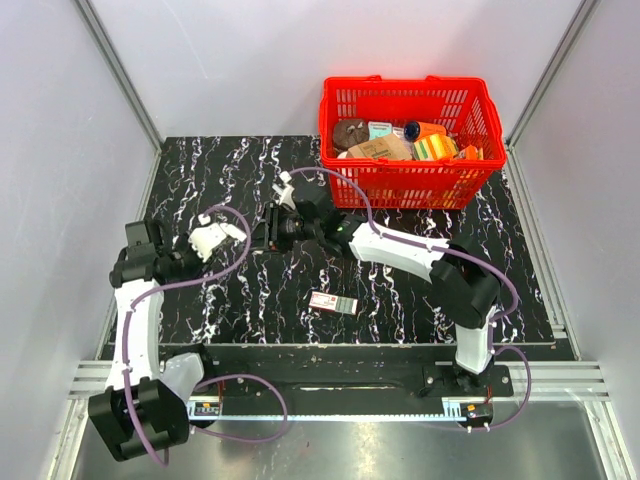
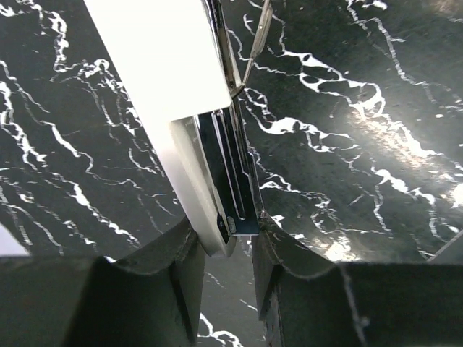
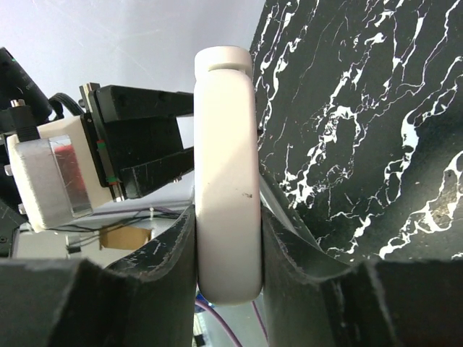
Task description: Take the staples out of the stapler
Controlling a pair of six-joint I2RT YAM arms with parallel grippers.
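The bare marble beside my left gripper is clear. Next, I should turn my right gripper downward and lower the white stapler onto that part of the marble to release it.
The white stapler is held above the black marble table between both grippers. In the left wrist view its white body and open metal staple channel run down to my left gripper, whose fingers close on its end. I cannot tell whether staples lie in the channel. In the right wrist view my right gripper is shut on the stapler's rounded white arm, with the left gripper's black body behind it. In the top view the left gripper and right gripper face each other.
A red basket with several packets stands at the back right of the table. A small red and white packet lies near the front middle. Purple cables loop along both arms. Grey walls enclose the table.
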